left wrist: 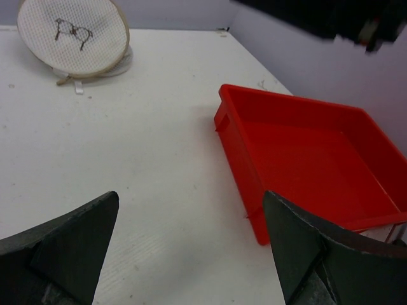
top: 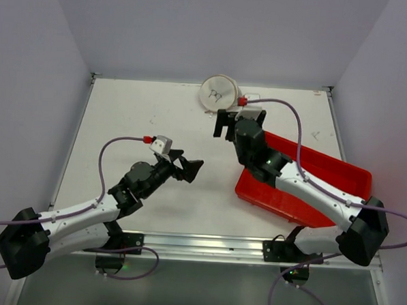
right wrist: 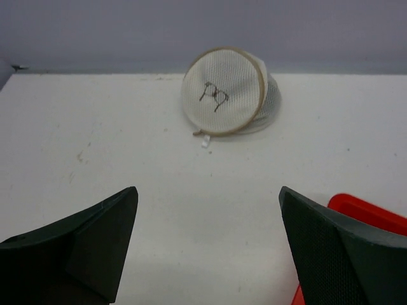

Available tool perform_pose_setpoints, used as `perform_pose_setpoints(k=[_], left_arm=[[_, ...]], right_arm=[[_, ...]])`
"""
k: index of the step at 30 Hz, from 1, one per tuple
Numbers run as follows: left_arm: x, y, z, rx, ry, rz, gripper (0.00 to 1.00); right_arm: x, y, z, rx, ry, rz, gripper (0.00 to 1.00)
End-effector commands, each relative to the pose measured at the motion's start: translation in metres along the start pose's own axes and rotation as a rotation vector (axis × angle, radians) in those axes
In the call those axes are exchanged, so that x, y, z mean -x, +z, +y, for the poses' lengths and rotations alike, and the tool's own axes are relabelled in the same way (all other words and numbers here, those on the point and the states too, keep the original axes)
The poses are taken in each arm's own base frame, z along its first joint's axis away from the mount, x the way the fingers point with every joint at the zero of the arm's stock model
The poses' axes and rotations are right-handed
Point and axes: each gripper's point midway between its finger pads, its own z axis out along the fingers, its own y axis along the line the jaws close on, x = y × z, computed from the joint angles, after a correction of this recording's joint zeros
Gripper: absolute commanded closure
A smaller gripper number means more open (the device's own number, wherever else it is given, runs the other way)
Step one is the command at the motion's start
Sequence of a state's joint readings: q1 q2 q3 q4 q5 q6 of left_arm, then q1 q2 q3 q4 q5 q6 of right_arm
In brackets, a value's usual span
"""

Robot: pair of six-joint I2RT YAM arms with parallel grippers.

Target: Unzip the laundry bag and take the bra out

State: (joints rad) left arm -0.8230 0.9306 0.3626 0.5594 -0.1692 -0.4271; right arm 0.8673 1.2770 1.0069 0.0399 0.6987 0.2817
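My right gripper will move outward and down onto the bag's tan rim, because the rim stands raised on the side away from the white tab.
The laundry bag [top: 219, 93] is a small round white mesh case with a tan rim, standing tilted on its edge at the back of the table. A thin dark squiggle shows on its front face [right wrist: 222, 90]. A small white tab [right wrist: 205, 142] lies at its foot. The bra is hidden; I cannot make it out through the mesh. My right gripper [top: 225, 130] hovers open just in front of the bag [left wrist: 71, 37], nothing between its fingers [right wrist: 208, 190]. My left gripper [top: 189, 167] is open too, nearer the front over the table's middle [left wrist: 191, 197].
A red plastic tray [top: 349, 175] lies at the right, partly under the right arm; its near corner [left wrist: 236, 127] is just right of my left gripper, and its edge [right wrist: 372, 215] shows by the right finger. Walls close the table's back and sides.
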Motion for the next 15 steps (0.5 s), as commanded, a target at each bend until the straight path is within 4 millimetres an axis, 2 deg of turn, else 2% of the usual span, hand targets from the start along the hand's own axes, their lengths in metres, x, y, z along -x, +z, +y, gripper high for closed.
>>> perform_pose_setpoints(k=[1,2,3,4,5,6,7,8,9,10,13,14,15], left_arm=[[0.005,0.009,-0.012,-0.046,-0.015,0.003,0.02],[0.004,0.009,-0.014,-0.053,-0.020,0.006,0.02],[0.007,0.008,-0.015,-0.059,-0.026,-0.003,0.00],[0.006,0.007,-0.015,-0.065,-0.025,-0.005,0.00],[0.009,0.006,-0.017,-0.073,-0.027,-0.017,0.00],[0.011,0.005,-0.017,-0.074,-0.020,-0.025,0.00],[0.011,0.004,-0.016,-0.070,-0.017,-0.022,0.00],[0.012,0.004,-0.014,-0.057,-0.012,-0.024,0.00],[0.014,0.004,-0.013,-0.050,-0.012,-0.027,0.00],[0.012,0.004,-0.011,-0.036,-0.012,-0.019,0.00],[0.013,0.004,-0.007,-0.015,-0.018,-0.024,0.00],[0.012,0.004,-0.003,0.004,-0.023,-0.026,0.00],[0.013,0.004,-0.002,0.014,-0.025,-0.030,0.00]], right_arm=[[0.057,0.024,0.004,0.051,0.025,-0.052,0.06],[0.048,0.041,0.010,0.063,-0.011,-0.021,0.06],[0.052,0.054,0.001,0.037,-0.015,-0.018,0.07],[0.065,0.064,-0.002,0.022,-0.008,-0.024,0.07],[0.049,0.083,-0.003,-0.001,0.002,0.017,0.07],[0.050,0.097,-0.013,-0.007,0.022,0.032,0.08],[0.060,0.107,-0.013,-0.007,0.060,0.025,0.09],[0.057,0.117,-0.016,-0.014,0.070,0.036,0.09],[0.040,0.138,-0.022,-0.032,0.069,0.078,0.09],[0.050,0.147,-0.023,-0.037,0.089,0.071,0.09],[0.028,0.190,-0.035,-0.064,0.097,0.142,0.10],[0.022,0.202,-0.047,-0.087,0.129,0.156,0.10],[0.005,0.218,-0.049,-0.084,0.143,0.190,0.11]])
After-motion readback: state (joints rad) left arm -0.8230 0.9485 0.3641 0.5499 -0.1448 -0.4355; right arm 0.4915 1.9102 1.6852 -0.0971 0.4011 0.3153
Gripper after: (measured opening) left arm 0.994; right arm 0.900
